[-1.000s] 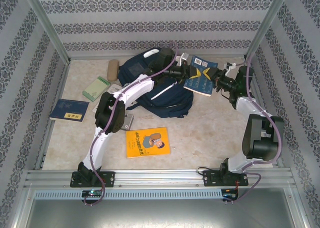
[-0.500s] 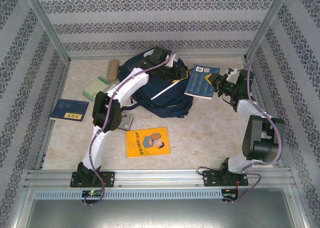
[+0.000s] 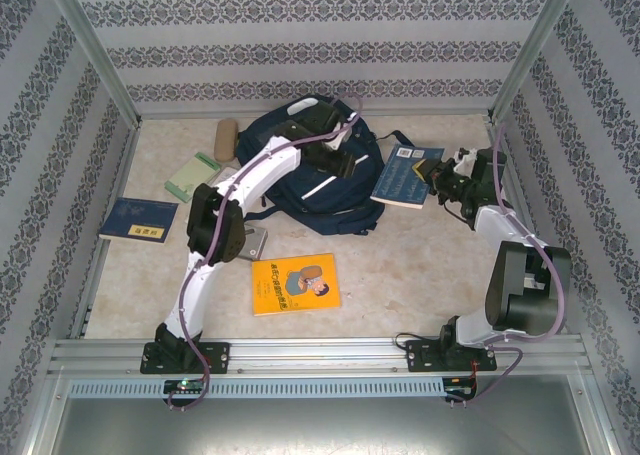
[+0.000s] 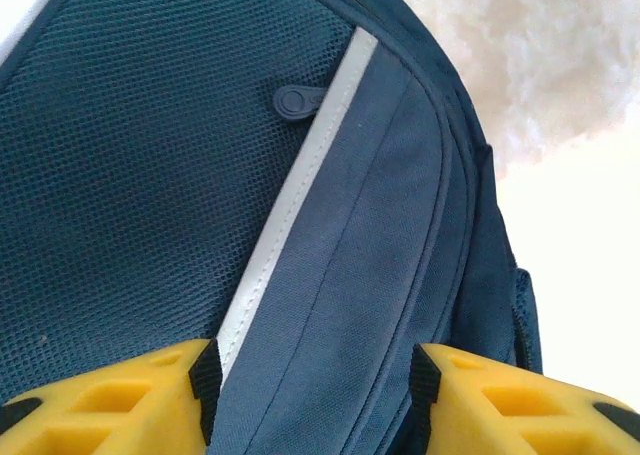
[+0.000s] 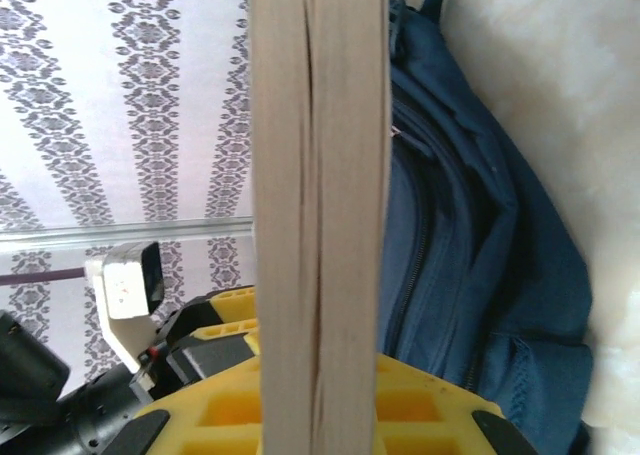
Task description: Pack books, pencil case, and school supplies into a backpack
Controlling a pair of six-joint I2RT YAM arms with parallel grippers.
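Note:
I will next lower my left gripper past the white stripe [image 4: 290, 205] onto the raised seam of the backpack, because this seam runs lengthwise between the open fingers.
The navy backpack [image 3: 300, 190] lies at the back middle of the table. My left gripper [image 3: 329, 162] hovers right over its front panel with its jaws open, and in the left wrist view [image 4: 312, 395] the white stripe [image 4: 290, 205] and blue fabric run between them. My right gripper [image 3: 434, 180] is shut on the right edge of the blue book [image 3: 403, 177], holding it just right of the backpack. The right wrist view shows the book's pale page edge [image 5: 318, 175] clamped between the yellow fingers [image 5: 430, 415], with the backpack [image 5: 470, 275] beyond it.
An orange-yellow book [image 3: 294, 283] lies at the front middle and a navy book with a yellow label [image 3: 138, 220] at the left. A pale green pad [image 3: 193, 176] and a tan oblong pouch [image 3: 227, 135] lie left of the backpack. Patterned walls close in the table.
My left gripper has opened and drawn back left over the backpack. My right gripper has carried the blue book a little right and lower, laying it flatter.

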